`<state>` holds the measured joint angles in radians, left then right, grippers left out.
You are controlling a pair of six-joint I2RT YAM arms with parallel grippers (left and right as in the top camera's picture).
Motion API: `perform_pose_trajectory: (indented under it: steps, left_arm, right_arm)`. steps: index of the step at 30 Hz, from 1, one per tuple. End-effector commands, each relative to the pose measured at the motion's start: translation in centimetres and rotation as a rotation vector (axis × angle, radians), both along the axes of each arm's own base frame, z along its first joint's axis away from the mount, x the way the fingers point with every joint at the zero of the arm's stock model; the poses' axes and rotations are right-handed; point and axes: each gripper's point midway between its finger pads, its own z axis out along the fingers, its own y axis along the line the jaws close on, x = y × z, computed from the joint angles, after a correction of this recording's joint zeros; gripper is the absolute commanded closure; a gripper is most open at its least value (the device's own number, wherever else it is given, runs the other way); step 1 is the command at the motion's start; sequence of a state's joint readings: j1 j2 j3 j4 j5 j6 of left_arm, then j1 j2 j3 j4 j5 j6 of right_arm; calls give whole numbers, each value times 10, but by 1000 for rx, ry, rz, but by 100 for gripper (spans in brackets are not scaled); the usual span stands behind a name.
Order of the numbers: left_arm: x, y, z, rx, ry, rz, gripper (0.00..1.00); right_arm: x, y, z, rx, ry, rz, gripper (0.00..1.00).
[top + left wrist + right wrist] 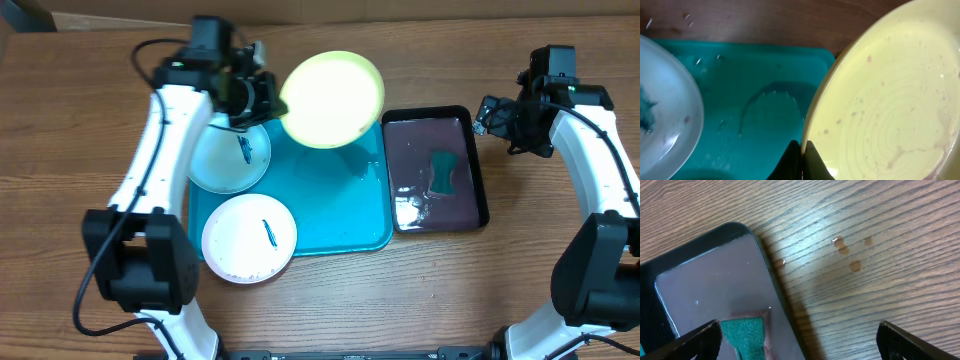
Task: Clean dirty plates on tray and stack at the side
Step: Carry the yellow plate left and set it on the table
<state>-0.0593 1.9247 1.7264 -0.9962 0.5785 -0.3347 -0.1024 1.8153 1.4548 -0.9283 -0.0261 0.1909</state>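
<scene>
My left gripper should swing left in the overhead view, past the light blue plate, then down to the empty wood.
My left gripper (pixel 272 98) is shut on the left rim of the yellow-green plate (pixel 332 98) and holds it tilted above the far end of the turquoise tray (pixel 345 205). In the left wrist view both fingers pinch the rim of that plate (pixel 890 100), the gripper (pixel 802 152) over the tray (pixel 755 75). The light blue plate (pixel 230 152), with a teal smear, lies over the tray's left edge. A white plate (pixel 249 238) with a smear sits at the tray's near left corner. My right gripper (pixel 490 115) hangs open and empty.
A black tray (pixel 437 170) holding a green sponge (pixel 444 172) lies right of the turquoise one. In the right wrist view my gripper (pixel 800 340) straddles the black tray's edge (pixel 767 280), with the sponge (pixel 745 335) near the left finger. Small brown drops (pixel 842 247) mark the wood.
</scene>
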Motion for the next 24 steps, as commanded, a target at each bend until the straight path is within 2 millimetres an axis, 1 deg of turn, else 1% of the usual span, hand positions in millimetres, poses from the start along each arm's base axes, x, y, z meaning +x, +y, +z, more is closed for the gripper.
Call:
perform_pose_trajectory:
  steps: [1, 2, 3, 6, 13, 15, 18, 22, 24]
  left_arm:
    - [-4, 20, 12, -61, -10, -5, 96]
    - [-5, 30, 9, -43, 2, 19, 96]
    - [-5, 48, 5, -10, 20, 63, 96]
    - [-6, 93, -5, 70, 57, 168, 96]
    - [-15, 196, -18, 201, 132, 469, 96]
    - [-21, 225, -20, 228, 148, 548, 96]
    - [-32, 263, -21, 255, 167, 653, 96]
    - [-56, 325, -25, 348, 210, 851, 96]
    - [-73, 357, -25, 426, 237, 959, 96]
  right_arm:
    - [3, 1, 7, 3, -21, -8, 0]
    - [3, 1, 7, 3, -21, -8, 0]
    - [3, 1, 7, 3, -21, -8, 0]
    - [3, 1, 7, 3, -21, -8, 0]
    - [3, 1, 7, 3, -21, -8, 0]
    - [3, 1, 7, 3, -21, -8, 0]
    - [3, 1, 7, 3, -21, -8, 0]
    - [3, 1, 7, 3, -21, -8, 0]
    - [3, 1, 7, 3, -21, -8, 0]
